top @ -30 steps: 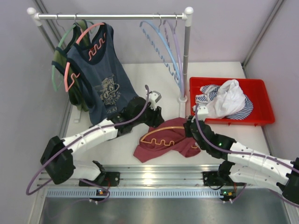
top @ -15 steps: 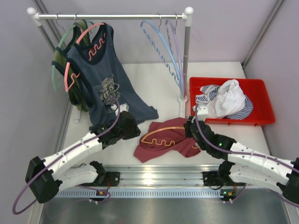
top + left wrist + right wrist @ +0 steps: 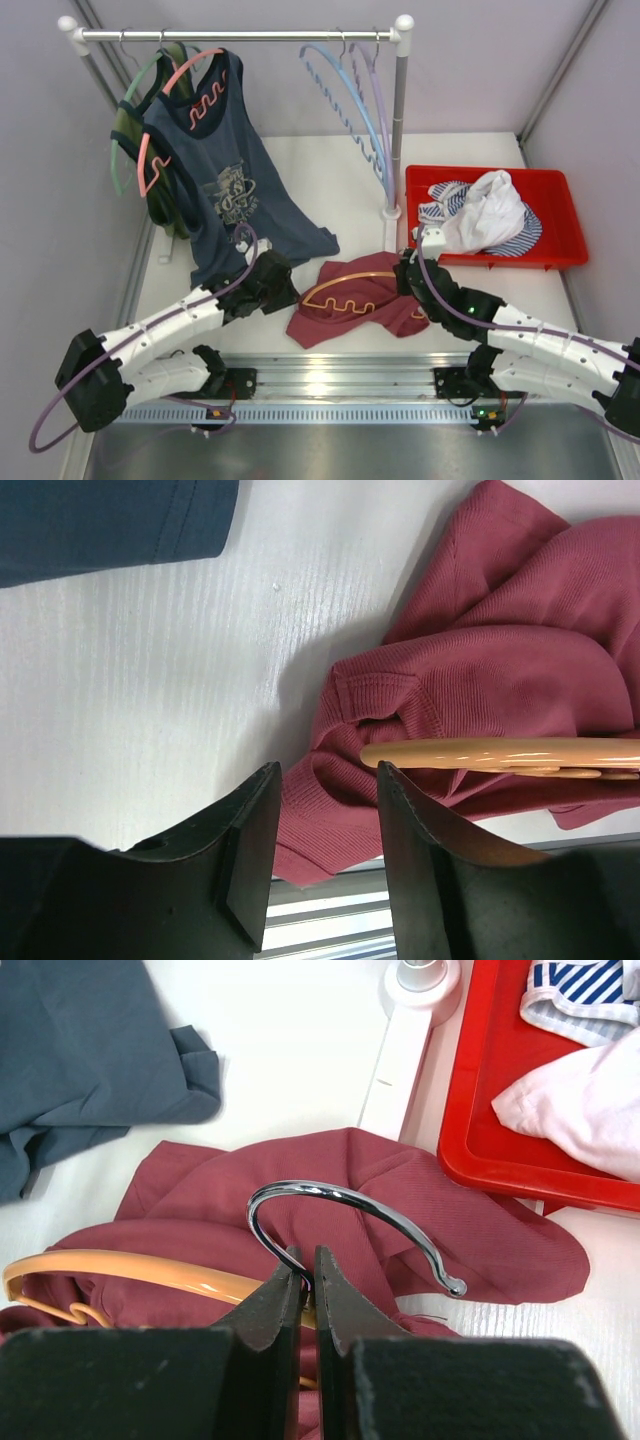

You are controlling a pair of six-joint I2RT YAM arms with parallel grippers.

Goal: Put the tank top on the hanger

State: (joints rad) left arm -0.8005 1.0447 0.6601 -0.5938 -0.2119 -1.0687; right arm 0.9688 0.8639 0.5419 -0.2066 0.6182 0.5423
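Note:
My left gripper comes down to the tank top's shoulder strap (image 3: 299, 311) (image 3: 324, 788) beside the hanger's tip next, since that part of the strap already shows between my open fingers.
The maroon tank top (image 3: 345, 318) lies crumpled on the white table near the front edge. The orange hanger (image 3: 340, 283) lies on top of it, its wavy bar toward me. My right gripper (image 3: 405, 272) is shut on the hanger at the foot of its metal hook (image 3: 340, 1198), over the tank top (image 3: 470, 1230). At the tank top's left edge, my left gripper (image 3: 290, 290) is low and open. In the left wrist view the gripper (image 3: 325, 775) frames the tank top's shoulder strap (image 3: 330, 825), with the hanger's tip (image 3: 480, 752) just beyond the right finger.
A clothes rail (image 3: 240, 35) at the back carries a navy printed top (image 3: 225, 180) on a salmon hanger, plus light blue and lilac hangers (image 3: 350, 90). Its post base (image 3: 390, 212) stands near the red tray (image 3: 550, 180) of white and striped clothes (image 3: 485, 215).
My left arm pulled back from the table's middle toward the left, then came in low to the tank top's left edge. The right gripper, hanger and tank top stayed put.

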